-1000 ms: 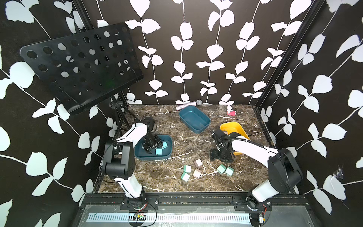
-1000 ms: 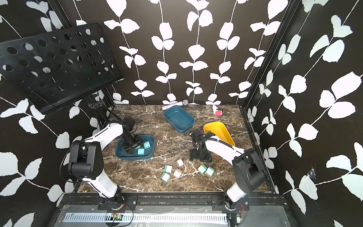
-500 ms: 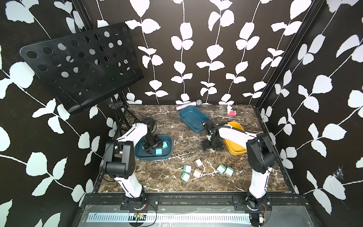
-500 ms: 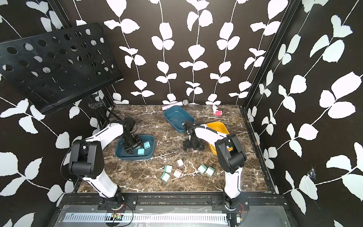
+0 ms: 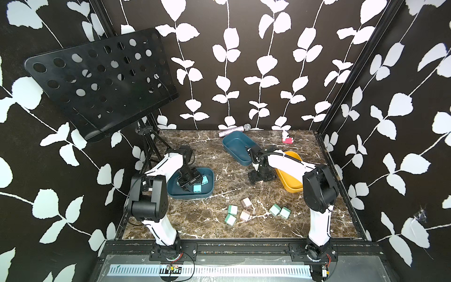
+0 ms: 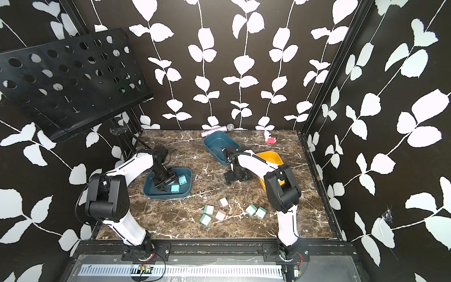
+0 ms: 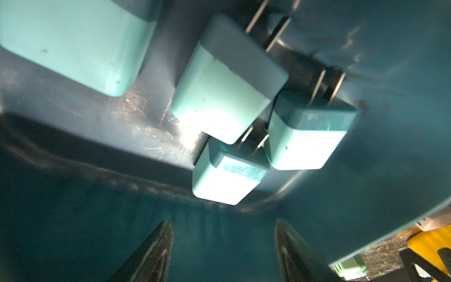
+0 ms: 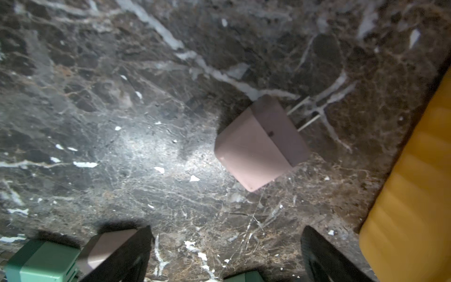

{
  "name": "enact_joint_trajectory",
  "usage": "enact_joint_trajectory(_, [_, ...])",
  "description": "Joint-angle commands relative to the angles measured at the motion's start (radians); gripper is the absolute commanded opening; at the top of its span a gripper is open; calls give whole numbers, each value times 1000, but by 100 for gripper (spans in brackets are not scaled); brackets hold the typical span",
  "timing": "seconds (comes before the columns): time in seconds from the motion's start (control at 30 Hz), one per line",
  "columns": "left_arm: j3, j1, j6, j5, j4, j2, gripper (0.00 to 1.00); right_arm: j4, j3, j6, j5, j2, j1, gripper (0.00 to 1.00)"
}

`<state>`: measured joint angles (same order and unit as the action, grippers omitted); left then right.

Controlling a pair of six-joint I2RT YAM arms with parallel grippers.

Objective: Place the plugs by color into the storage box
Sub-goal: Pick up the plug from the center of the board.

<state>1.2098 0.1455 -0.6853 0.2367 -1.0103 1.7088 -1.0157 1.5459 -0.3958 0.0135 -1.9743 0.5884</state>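
Note:
Next, my right gripper turns in line with the plug's pins and moves down around the plug's body point(image 8: 258, 143), as the pinkish beige plug lies at an angle to the open fingers.
Several light blue plugs point(image 7: 227, 80) lie in the near dark teal storage box point(image 5: 180, 194), where my left gripper point(image 7: 223, 244) hangs open just above its floor, holding nothing. Over the marble beside the yellow box point(image 5: 291, 185), my right gripper point(image 8: 224, 244) is open and low, with a pinkish beige plug point(image 8: 261, 144) lying on its side just ahead of the fingertips. In both top views, loose green plugs point(image 5: 275, 209) and beige plugs point(image 5: 246, 202) sit at the front middle of the table. Another green plug point(image 8: 41, 263) shows in the right wrist view.
A second dark teal box point(image 5: 238, 146) stands at the back middle, with a glittery microphone point(image 5: 234, 130) behind it. A small red and white figure point(image 5: 287, 138) sits at the back right. A black perforated music stand point(image 5: 97, 83) overhangs the left side.
The right arm folded in, carrying its gripper a little back and left beside the yellow box, and its jaws stayed open. The left arm has not moved.

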Motion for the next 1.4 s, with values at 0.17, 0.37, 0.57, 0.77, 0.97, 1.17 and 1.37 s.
enact_joint_trajectory(0.17, [13,8,-9,1,-7,-5,69,116,-36,-389,113,24,-22,93])
enact_joint_trajectory(0.37, [31,10,-11,0,-14,-1,69,174,-34,-542,131,-9,-57,90])
enact_joint_trajectory(0.57, [24,12,-12,-6,-18,-15,69,246,-109,-698,93,14,-86,85])
enact_joint_trajectory(0.77, [2,11,-18,-4,-9,-22,69,303,-165,-729,94,18,-109,76])
enact_joint_trajectory(0.97, [5,11,-18,0,-3,-16,69,278,-127,-667,109,-25,-111,53])
enact_joint_trajectory(1.17, [5,11,-23,6,8,-9,69,254,-140,-599,132,-15,-111,37])
enact_joint_trajectory(1.37, [2,11,-29,10,24,-3,69,92,-5,-423,83,53,-132,35])
